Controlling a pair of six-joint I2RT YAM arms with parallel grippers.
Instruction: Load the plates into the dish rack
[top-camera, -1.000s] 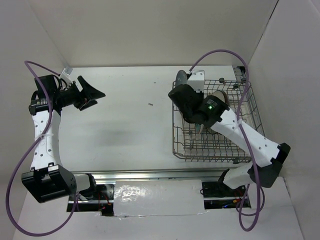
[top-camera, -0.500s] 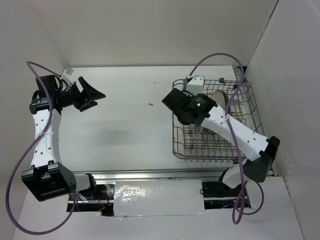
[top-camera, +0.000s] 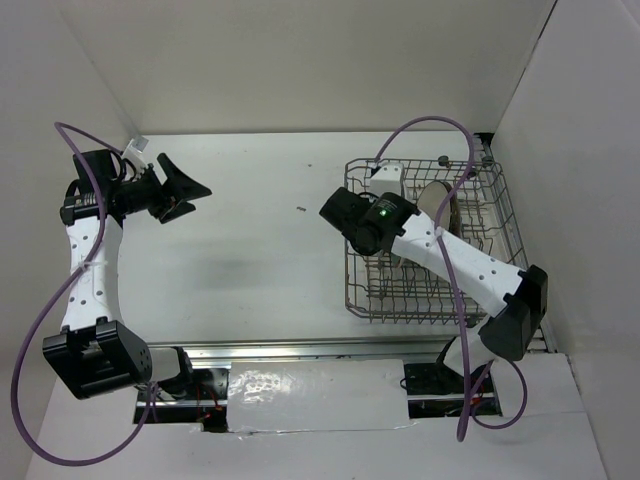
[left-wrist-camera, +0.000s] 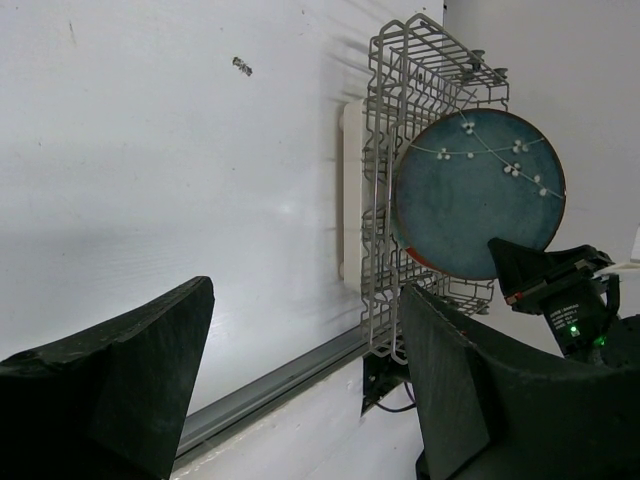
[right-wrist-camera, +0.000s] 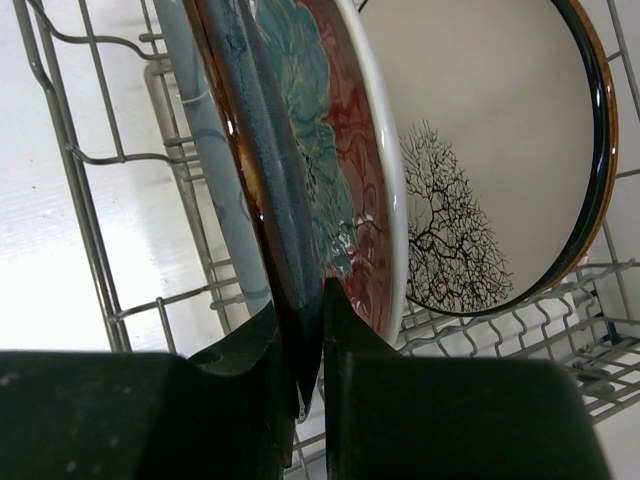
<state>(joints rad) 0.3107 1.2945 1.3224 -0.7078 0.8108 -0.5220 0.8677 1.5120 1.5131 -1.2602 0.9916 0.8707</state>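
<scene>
I will lower the dark teal plate a little with my right gripper into the dish rack (right-wrist-camera: 60, 130) beside the red plate next, since that plate is still high.
My right gripper (right-wrist-camera: 305, 320) is shut on the rim of a dark teal plate (right-wrist-camera: 265, 150), which it holds on edge inside the dish rack (right-wrist-camera: 60, 130). Right beside that plate stands a red plate with a turquoise patch (right-wrist-camera: 345, 150), and behind it a cream plate with a tree drawing (right-wrist-camera: 490, 140). The left wrist view shows the teal plate's speckled face (left-wrist-camera: 478, 195) above the dish rack (left-wrist-camera: 385, 130). My left gripper (left-wrist-camera: 305, 300) is open and holds nothing, far left over the table (top-camera: 193, 193). In the top view the right arm hides most of the plates.
The dish rack (top-camera: 490, 300) fills the table's right side, close to the right wall. A small dark speck (top-camera: 301, 209) lies on the white table between the arms. A metal rail (left-wrist-camera: 270, 375) runs along the near edge. Purple cables loop from both arms.
The right wrist has shifted left and slightly nearer over the rack, carrying the teal plate with it. The left arm has stayed still and open.
</scene>
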